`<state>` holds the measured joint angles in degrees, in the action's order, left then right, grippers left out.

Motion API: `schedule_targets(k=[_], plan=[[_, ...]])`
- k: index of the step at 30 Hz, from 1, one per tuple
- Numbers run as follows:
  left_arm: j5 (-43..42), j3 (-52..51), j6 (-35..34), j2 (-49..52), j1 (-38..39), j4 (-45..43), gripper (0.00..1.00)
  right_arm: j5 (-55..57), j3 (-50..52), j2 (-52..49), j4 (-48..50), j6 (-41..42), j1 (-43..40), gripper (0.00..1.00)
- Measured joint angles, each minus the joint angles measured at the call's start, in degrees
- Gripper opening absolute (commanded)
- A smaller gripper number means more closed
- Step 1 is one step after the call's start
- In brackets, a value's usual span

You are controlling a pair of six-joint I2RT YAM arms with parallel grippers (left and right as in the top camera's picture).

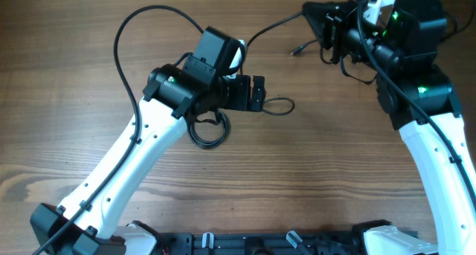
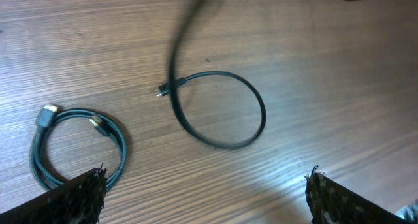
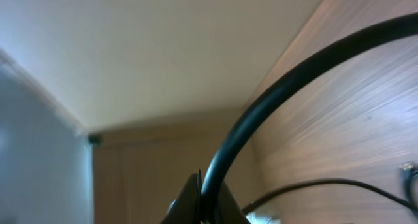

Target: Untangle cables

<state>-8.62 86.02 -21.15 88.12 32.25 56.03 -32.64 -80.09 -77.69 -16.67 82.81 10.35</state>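
The right gripper swings to its right in the overhead view next, lowers and releases the cable clear of the coil, since another loose cable already lies over there.
A thin black cable point(image 1: 269, 28) runs from my right gripper point(image 1: 312, 15) down and left towards the left arm. The right gripper is shut on this cable and holds it above the table; the right wrist view shows the jaws point(image 3: 208, 192) pinching the cable point(image 3: 274, 100). The cable ends in a loose loop point(image 1: 280, 105) by my left gripper point(image 1: 259, 91). In the left wrist view this loop point(image 2: 222, 110) lies flat with a small plug end point(image 2: 161, 90). A small coiled cable point(image 1: 208, 130) lies under the left arm and shows at the left of the left wrist view point(image 2: 78, 145). The left gripper point(image 2: 206, 181) is wide open and empty.
Another thin black cord with a plug end point(image 1: 296, 50) lies near the right gripper. It also shows in the right wrist view point(image 3: 326, 183). The thicker arm cable point(image 1: 126, 39) arcs over the table's left side. The wooden table point(image 1: 312, 173) shows bare wood at the front.
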Motion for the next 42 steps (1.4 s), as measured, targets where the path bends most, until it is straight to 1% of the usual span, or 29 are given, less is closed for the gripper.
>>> schedule_targets(k=[2, 6, 7, 9, 12, 13, 14, 16, 17, 19, 20, 21, 22, 24, 27, 29, 33, 35, 38, 41, 42], plan=[[1.6, 0.0, -1.7, 0.0, 0.0, -0.2, 1.0, -3.2, 0.0, 0.0, 1.6, 1.4, 0.0, 0.04], [6.5, 0.0, -4.8, 0.0, 0.0, -0.3, 0.99, -4.9, 0.0, 0.0, 1.6, 1.4, 0.0, 0.04], [8.7, 0.0, -6.0, 0.0, 0.0, 0.0, 0.97, -5.1, 0.0, 0.0, 1.6, 1.4, 0.0, 0.04], [12.9, 0.0, -8.0, 0.0, 0.0, 0.6, 0.86, -5.7, 0.0, 0.0, 1.6, 1.4, 0.0, 0.04], [19.0, 0.0, -11.3, 0.0, -0.8, 1.3, 0.8, -6.5, 0.0, 0.0, 1.6, 1.4, 0.0, 0.04], [19.7, 0.0, -11.6, 0.0, -1.5, 1.3, 0.75, -7.4, 0.0, 0.0, 1.6, 1.4, 0.0, 0.04], [20.4, 0.0, -12.0, 0.0, -2.8, 1.4, 0.64, -8.1, 0.0, 0.0, 1.6, 1.4, 0.0, 0.04], [21.0, 0.0, -12.1, 0.0, -5.2, 1.4, 0.38, -9.2, 0.0, 0.0, 1.3, 1.4, 0.0, 0.04], [20.8, 0.0, -11.7, 0.0, -6.2, 1.4, 0.27, -9.4, 0.0, 0.0, 1.1, 1.4, 0.0, 0.04], [19.9, 0.0, -11.3, 0.0, -8.0, 1.4, 0.22, -9.4, 0.0, 0.0, 0.2, 1.3, 0.0, 0.04], [19.5, 0.0, -11.1, 0.0, -8.5, 1.4, 0.23, -8.8, 0.0, 0.0, -0.8, 0.6, 0.0, 0.04], [19.3, 0.0, -11.1, 0.0, -8.7, 1.4, 0.52, -6.4, 0.0, 0.0, -3.1, -1.4, 0.0, 0.04], [19.2, 0.0, -10.9, 0.0, -8.8, 1.4, 0.87, -3.4, -0.1, 0.0, -6.0, -3.5, 0.0, 0.04], [19.0, 0.0, -10.8, 0.0, -8.9, 1.5, 1.0, 4.6, -0.4, -0.1, -12.5, -8.2, 0.0, 0.04], [19.0, 0.0, -10.9, 0.0, -9.4, 1.6, 1.0, 15.4, -0.4, -0.2, -13.4, -18.4, 0.0, 0.05], [19.0, 0.0, -10.9, 0.1, -9.4, 1.6, 1.0, 20.0, -1.1, -0.2, -13.4, -23.8, -0.1, 0.04], [19.0, 0.0, -10.9, 0.1, -9.4, 2.0, 1.0, 30.1, -10.7, -0.4, -12.9, -34.4, -2.7, 0.05], [19.0, 0.0, -10.9, 0.1, -9.4, 2.1, 1.0, 36.3, -13.1, -0.2, -12.8, -40.0, -5.4, 0.05], [19.0, 0.0, -10.9, 0.1, -9.4, 2.3, 1.0, 49.8, -13.2, -1.5, -16.8, -50.8, -10.8, 0.04], [18.8, 0.0, -10.9, 0.1, -9.4, 2.3, 1.0, 60.1, -13.4, -7.2, -20.8, -59.6, -17.6, 0.04], [18.6, 0.0, -10.9, 0.1, -9.4, 2.3, 1.0, 61.5, -13.5, -9.4, -21.9, -61.2, -19.8, 0.04]])
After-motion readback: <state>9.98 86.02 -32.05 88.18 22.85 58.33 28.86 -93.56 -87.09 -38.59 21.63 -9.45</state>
